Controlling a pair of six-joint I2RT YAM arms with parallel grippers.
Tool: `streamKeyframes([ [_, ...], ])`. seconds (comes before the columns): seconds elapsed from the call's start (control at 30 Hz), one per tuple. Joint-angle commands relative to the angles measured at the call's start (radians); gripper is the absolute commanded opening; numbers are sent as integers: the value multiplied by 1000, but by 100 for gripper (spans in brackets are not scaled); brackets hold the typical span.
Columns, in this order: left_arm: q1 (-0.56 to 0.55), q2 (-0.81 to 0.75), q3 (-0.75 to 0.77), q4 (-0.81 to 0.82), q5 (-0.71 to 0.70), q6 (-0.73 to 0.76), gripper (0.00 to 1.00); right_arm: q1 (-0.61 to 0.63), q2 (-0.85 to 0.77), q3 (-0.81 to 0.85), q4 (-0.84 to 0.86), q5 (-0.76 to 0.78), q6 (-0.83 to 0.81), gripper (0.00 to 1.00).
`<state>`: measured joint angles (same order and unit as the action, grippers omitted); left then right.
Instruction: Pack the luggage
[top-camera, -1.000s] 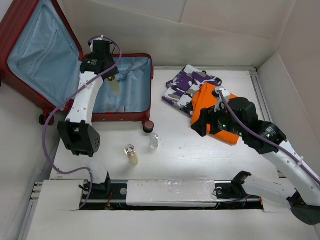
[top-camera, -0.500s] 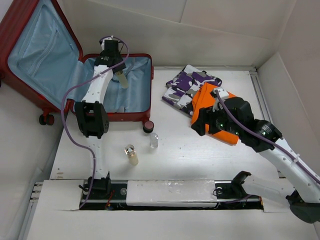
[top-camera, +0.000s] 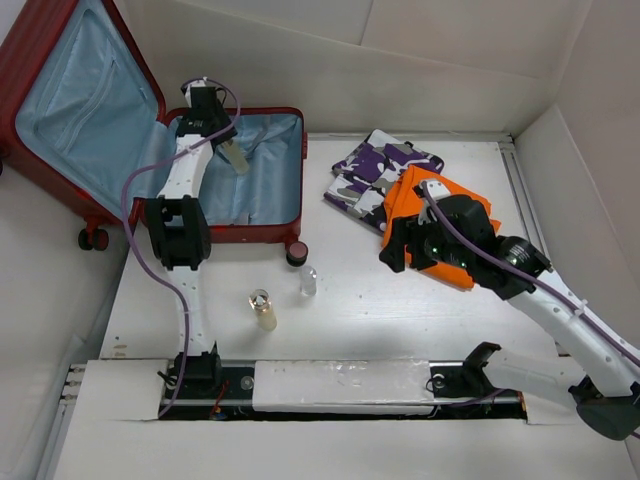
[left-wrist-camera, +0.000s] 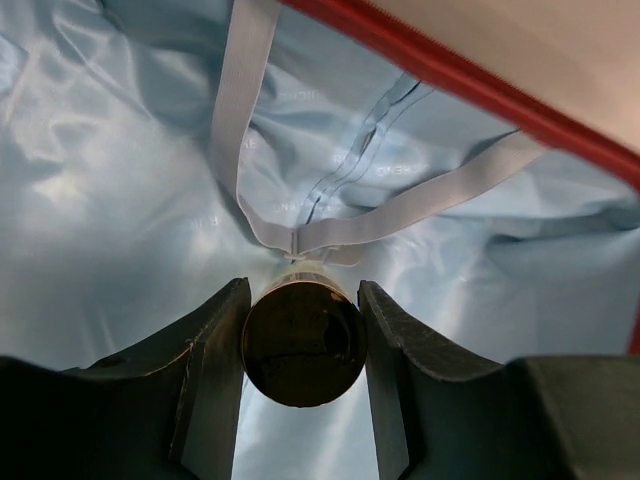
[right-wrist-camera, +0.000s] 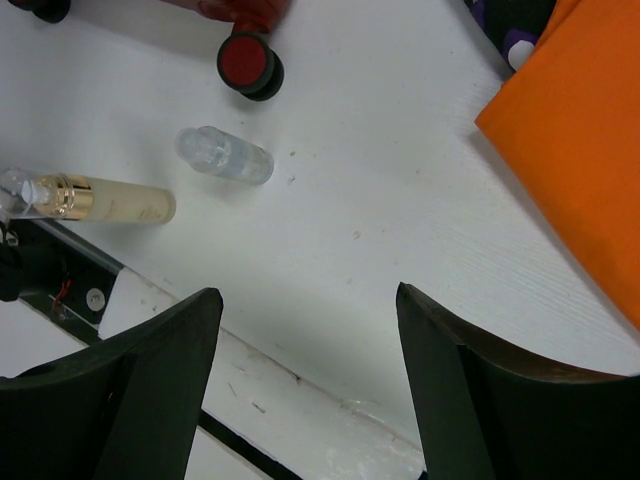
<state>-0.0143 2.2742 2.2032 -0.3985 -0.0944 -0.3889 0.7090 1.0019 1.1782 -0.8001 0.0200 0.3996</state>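
Observation:
My left gripper should move down and back onto the middle of the light blue lining (top-camera: 272, 175) and let go of the cream bottle, because the luggage's open base is empty.
The luggage (top-camera: 291, 113) lies open at the back left, a dark-red suitcase with light blue lining (top-camera: 272, 175) and its lid leaning up. My left gripper (top-camera: 224, 143) hangs over the open base, shut on a cream bottle (top-camera: 238, 161). In the left wrist view the bottle's dark round end (left-wrist-camera: 303, 345) sits between the fingers, above the lining (left-wrist-camera: 120, 180) and its crossed elastic straps (left-wrist-camera: 400, 205). My right gripper (top-camera: 396, 256) is open and empty above the table beside a folded orange cloth (top-camera: 417, 193). It also shows in the right wrist view (right-wrist-camera: 305, 295).
A purple camouflage cloth (top-camera: 376, 164) lies behind the orange cloth (right-wrist-camera: 580, 130). A gold-capped cream bottle (top-camera: 263, 309) and a small clear bottle (top-camera: 308, 282) stand upright on the table in front of the suitcase; both show in the right wrist view (right-wrist-camera: 100, 200) (right-wrist-camera: 225, 157). A suitcase wheel (top-camera: 297, 253) is next to them.
My left arm has moved down and in over the suitcase base, still holding the bottle. My right gripper has moved slightly down, still beside the orange cloth.

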Motion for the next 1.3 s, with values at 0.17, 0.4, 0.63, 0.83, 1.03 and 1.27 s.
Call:
streamKeyframes([
  [0.17,-21,-189,-262,194,-41,62,14,10,-26,-14,44,15,19,77],
  [0.4,-21,-346,-562,250,-41,-24,32,10,-80,-45,44,15,19,77],
  [0.63,-50,-423,-715,231,-31,-68,33,10,-134,-74,16,34,19,77],
  [0.83,-50,-433,-793,219,-31,-108,33,10,-174,-74,-7,44,10,77],
  [1.03,-50,-433,-803,210,-31,-108,35,10,-194,-74,-27,55,10,77],
  [1.27,-50,-484,-803,178,-12,-87,55,10,-204,-65,-36,73,10,77],
])
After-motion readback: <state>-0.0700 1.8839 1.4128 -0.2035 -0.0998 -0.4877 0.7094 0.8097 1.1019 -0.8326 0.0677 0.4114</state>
